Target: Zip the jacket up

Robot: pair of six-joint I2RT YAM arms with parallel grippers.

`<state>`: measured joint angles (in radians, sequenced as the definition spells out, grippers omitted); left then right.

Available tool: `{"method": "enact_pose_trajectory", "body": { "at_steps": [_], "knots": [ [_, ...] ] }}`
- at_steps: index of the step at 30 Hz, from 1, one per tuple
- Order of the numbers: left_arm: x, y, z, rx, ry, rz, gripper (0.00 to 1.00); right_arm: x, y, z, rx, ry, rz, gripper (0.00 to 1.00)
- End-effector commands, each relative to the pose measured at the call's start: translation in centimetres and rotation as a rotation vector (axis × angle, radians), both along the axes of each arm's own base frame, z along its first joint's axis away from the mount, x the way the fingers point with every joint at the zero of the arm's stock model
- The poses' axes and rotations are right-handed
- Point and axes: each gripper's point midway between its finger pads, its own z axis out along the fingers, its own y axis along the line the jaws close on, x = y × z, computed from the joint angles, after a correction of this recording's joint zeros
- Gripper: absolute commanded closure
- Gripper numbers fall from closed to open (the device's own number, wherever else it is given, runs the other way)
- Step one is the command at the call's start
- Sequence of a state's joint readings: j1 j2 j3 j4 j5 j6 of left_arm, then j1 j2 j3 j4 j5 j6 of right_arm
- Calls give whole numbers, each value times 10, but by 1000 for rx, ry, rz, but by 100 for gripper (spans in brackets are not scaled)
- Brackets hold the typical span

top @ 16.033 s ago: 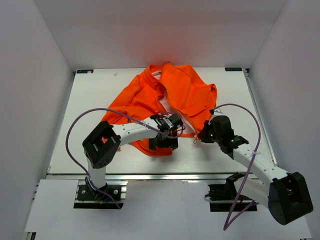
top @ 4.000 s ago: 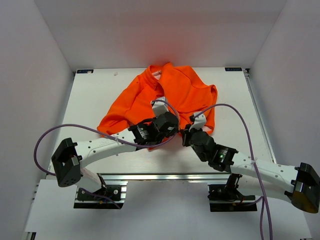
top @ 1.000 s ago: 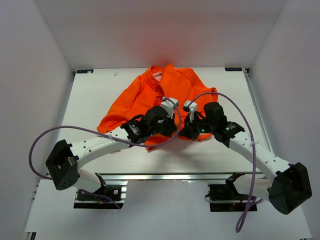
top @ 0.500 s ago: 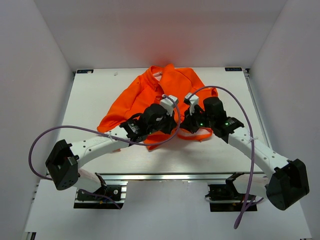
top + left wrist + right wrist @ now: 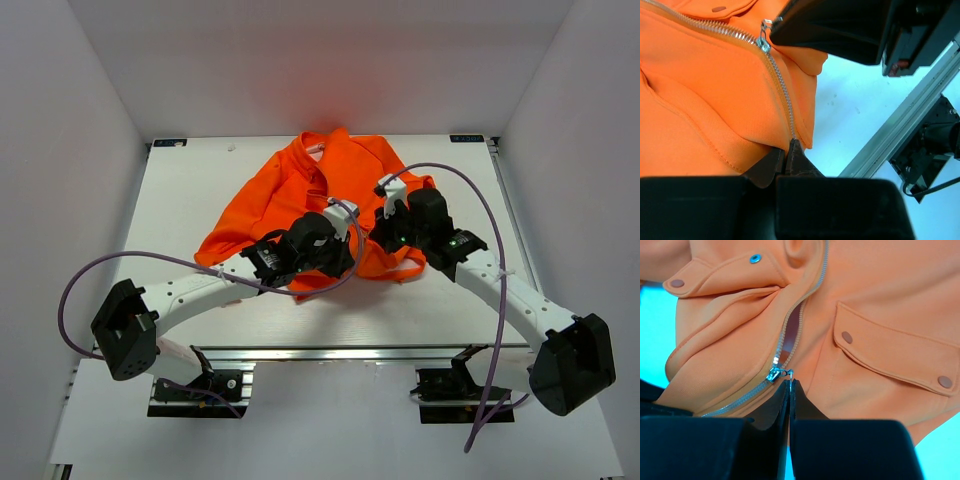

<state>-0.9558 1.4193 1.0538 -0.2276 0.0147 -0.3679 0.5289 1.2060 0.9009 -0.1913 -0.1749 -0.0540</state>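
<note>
The zipper is still open above the slider. My left gripper next pulls the jacket's bottom hem (image 5: 800, 131) back toward the aluminium bar, away from the collar, then releases it.
The orange jacket (image 5: 330, 180) lies spread on the white table, collar to the far side. My left gripper (image 5: 790, 145) is shut on the jacket's bottom hem (image 5: 800, 131), right at the lower end of the zipper. My right gripper (image 5: 790, 382) is shut on the zipper pull tab, with the silver slider (image 5: 774, 374) just beyond its tips. Below the slider the teeth (image 5: 782, 92) are joined. Above it the zipper stands open, with pale lining (image 5: 791, 327) showing. In the top view the left gripper (image 5: 343, 262) and the right gripper (image 5: 383, 238) sit close together over the jacket's lower front.
A flap pocket (image 5: 890, 357) with snaps lies right of the zipper. An aluminium rail (image 5: 900, 125) runs along the table's near edge. Purple cables (image 5: 110, 275) loop off both arms. White walls (image 5: 80, 150) enclose the table on three sides.
My right gripper has moved away from the near edge toward the collar with the slider, closing more of the zipper. The left gripper has stayed on the hem.
</note>
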Motion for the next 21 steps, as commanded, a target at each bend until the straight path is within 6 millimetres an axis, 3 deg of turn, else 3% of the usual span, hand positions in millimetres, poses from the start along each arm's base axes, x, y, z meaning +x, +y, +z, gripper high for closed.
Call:
{"method": "enact_pose_trajectory", "body": {
  "at_steps": [1, 6, 11, 17, 18, 19, 20, 21],
  "knots": [
    [-32, 4, 1, 2, 89, -86, 100, 41, -15, 39, 23, -150, -168, 100],
    [-54, 17, -13, 44, 206, -100, 100, 73, -23, 50, -5, -199, -280, 100],
    [-79, 35, -34, 60, 349, -62, 100, 122, -16, 45, -40, -233, -326, 100],
    [-102, 52, -60, 82, 500, -1, 100, 211, -18, 61, -33, -298, -431, 100],
    [-105, 54, -64, 88, 516, 6, 100, 230, -22, 40, -59, -271, -447, 100],
    [-110, 58, -70, 95, 553, 24, 100, 250, -20, 69, -23, -323, -461, 100],
    [-113, 59, -71, 94, 570, 28, 100, 263, -20, 70, -21, -330, -469, 100],
    [-116, 61, -74, 97, 589, 33, 100, 284, -24, 45, -47, -303, -491, 100]
  ]
}}
